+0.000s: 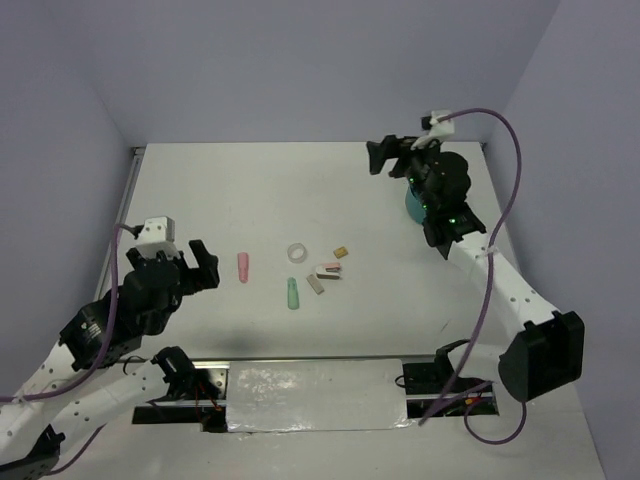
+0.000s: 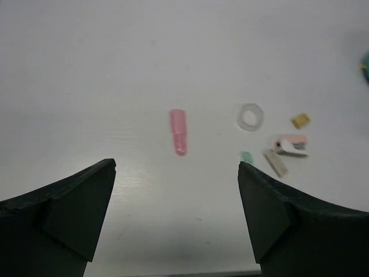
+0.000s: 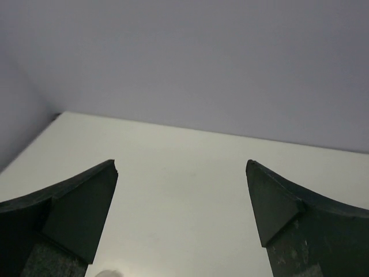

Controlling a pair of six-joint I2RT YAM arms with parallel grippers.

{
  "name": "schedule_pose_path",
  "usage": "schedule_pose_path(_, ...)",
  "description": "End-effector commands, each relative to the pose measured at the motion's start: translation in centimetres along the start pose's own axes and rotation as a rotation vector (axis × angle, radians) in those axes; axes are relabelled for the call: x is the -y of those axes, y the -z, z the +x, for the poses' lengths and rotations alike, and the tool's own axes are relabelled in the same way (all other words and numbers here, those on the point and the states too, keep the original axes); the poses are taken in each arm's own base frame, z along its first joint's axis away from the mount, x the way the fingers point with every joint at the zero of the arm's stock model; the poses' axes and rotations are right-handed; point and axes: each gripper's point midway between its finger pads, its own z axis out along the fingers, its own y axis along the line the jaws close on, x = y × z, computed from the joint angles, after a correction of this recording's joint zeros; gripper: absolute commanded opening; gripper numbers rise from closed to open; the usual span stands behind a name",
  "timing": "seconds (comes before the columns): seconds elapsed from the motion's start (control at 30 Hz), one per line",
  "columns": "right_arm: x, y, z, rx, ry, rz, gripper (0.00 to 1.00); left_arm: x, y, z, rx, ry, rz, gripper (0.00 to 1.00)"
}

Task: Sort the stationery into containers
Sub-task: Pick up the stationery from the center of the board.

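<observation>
The tan block [image 1: 342,251] is closer to the robot's base, so the raised right gripper will next move back and down and tilt its fingers downward over the block.
A short pink stub [image 1: 243,266] lies on the white table in front of my left gripper [image 1: 205,264], which is open and empty; the stub also shows in the left wrist view [image 2: 178,131], beyond the gripper [image 2: 176,166]. To its right lie a white tape ring [image 1: 297,252] [image 2: 250,116], a tan block [image 1: 342,251] [image 2: 300,120], a pink-and-white piece [image 1: 328,269] [image 2: 291,144], a grey block [image 1: 315,283] [image 2: 275,163] and a mint-green stub [image 1: 293,294] [image 2: 246,156]. The teal organiser [image 1: 412,204] is mostly hidden under my right arm. My right gripper [image 1: 378,157] [image 3: 180,164] is open and empty, raised near the back. No thin pink pen shows.
Purple walls close in the table at the back and on both sides. The table's left edge [image 1: 128,200] has a metal rail. A shiny plate [image 1: 315,395] lies between the arm bases at the near edge.
</observation>
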Motion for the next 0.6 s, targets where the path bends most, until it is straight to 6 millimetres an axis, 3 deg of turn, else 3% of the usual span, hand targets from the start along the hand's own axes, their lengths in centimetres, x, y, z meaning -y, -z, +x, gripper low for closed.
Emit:
schedule_pose_path(0.0,-2.9,2.7,4.6,-0.262,-0.007,0.059,1.0,-4.5,-0.2,-1.5,0.057,0.101,-0.271,0.99)
schedule_pose_path(0.07,-5.8,3.4,7.8,-0.38,0.033,-0.036,1.0,-5.2,-0.8,-1.5,0.047,0.104,-0.311,0.99)
schedule_pose_path(0.13,-10.4,5.3,11.2,-0.504,0.096,-0.209,1.0,-5.6,-1.6,-1.4,0.031,0.11,-0.328,0.99)
schedule_pose_path(0.17,-11.3,6.2,13.3,-0.569,0.162,-0.272,1.0,-5.6,-1.9,-1.3,0.02,0.106,-0.327,0.99)
schedule_pose_path(0.23,-14.0,7.7,15.7,-0.625,0.235,-0.405,1.0,-5.6,-2.6,-1.4,0.006,0.105,-0.314,0.99)
schedule_pose_path(0.33,-12.2,7.2,19.4,-0.741,0.241,-0.271,1.0,-5.4,-3.3,-1.3,-0.008,0.103,-0.286,0.99)
schedule_pose_path(0.37,-10.7,6.6,19.4,-0.782,0.228,-0.148,1.0,-5.4,-3.4,-1.2,-0.012,0.102,-0.283,0.99)
schedule_pose_path(0.4,-10.0,6.5,22.1,-0.868,0.22,-0.101,0.99,-5.5,-3.5,-1.2,-0.013,0.099,-0.284,0.99)
schedule_pose_path(0.47,-10.3,7.0,25.2,-0.986,0.226,-0.114,0.98,-5.2,-3.7,-1.1,-0.022,0.095,-0.264,0.99)
schedule_pose_path(0.57,-10.3,7.2,27.5,-1.04,0.228,-0.127,0.96,-4.8,-3.9,-0.9,-0.033,0.083,-0.243,0.99)
